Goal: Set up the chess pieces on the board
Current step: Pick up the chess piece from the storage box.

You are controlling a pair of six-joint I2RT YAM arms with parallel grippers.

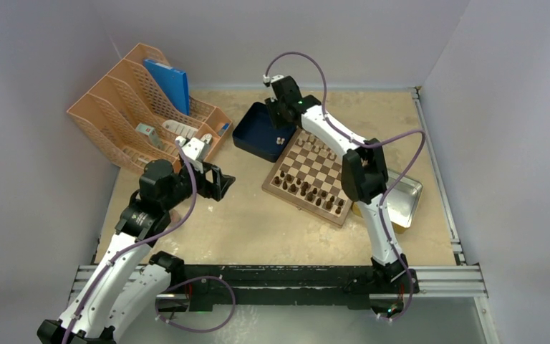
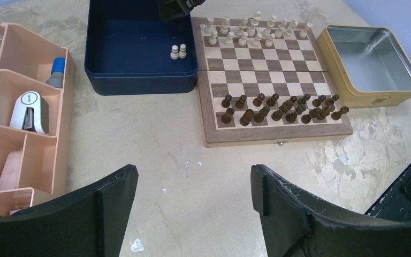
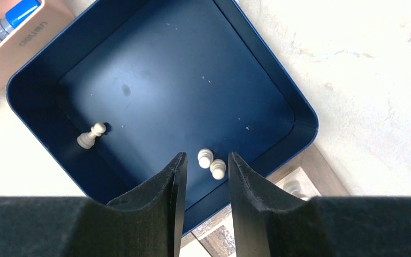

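I will lower my right gripper's open fingers around the head of the upright pawn farther from the board and close, as it stands below, close against its neighbour.
The board (image 1: 314, 172) lies at mid-table with cream chess pieces (image 2: 249, 32) along its far rows and dark ones (image 2: 278, 107) on the near rows. Left of it, the dark blue tray (image 3: 294, 101) holds two upright cream pawns (image 3: 212, 163) side by side and a third pawn (image 3: 90, 136) lying apart. My right gripper (image 3: 206, 156) hangs over the tray, open. The two pawns show just past its fingertips, below the gap. My left gripper (image 2: 193, 171) is wide open over bare table, near the board's front-left corner, holding nothing.
An orange desk organizer (image 1: 143, 107) with a blue folder and small items stands at the back left. A shiny metal tray (image 2: 374, 64) sits right of the board. The blue tray (image 1: 254, 132) touches the board's far left corner.
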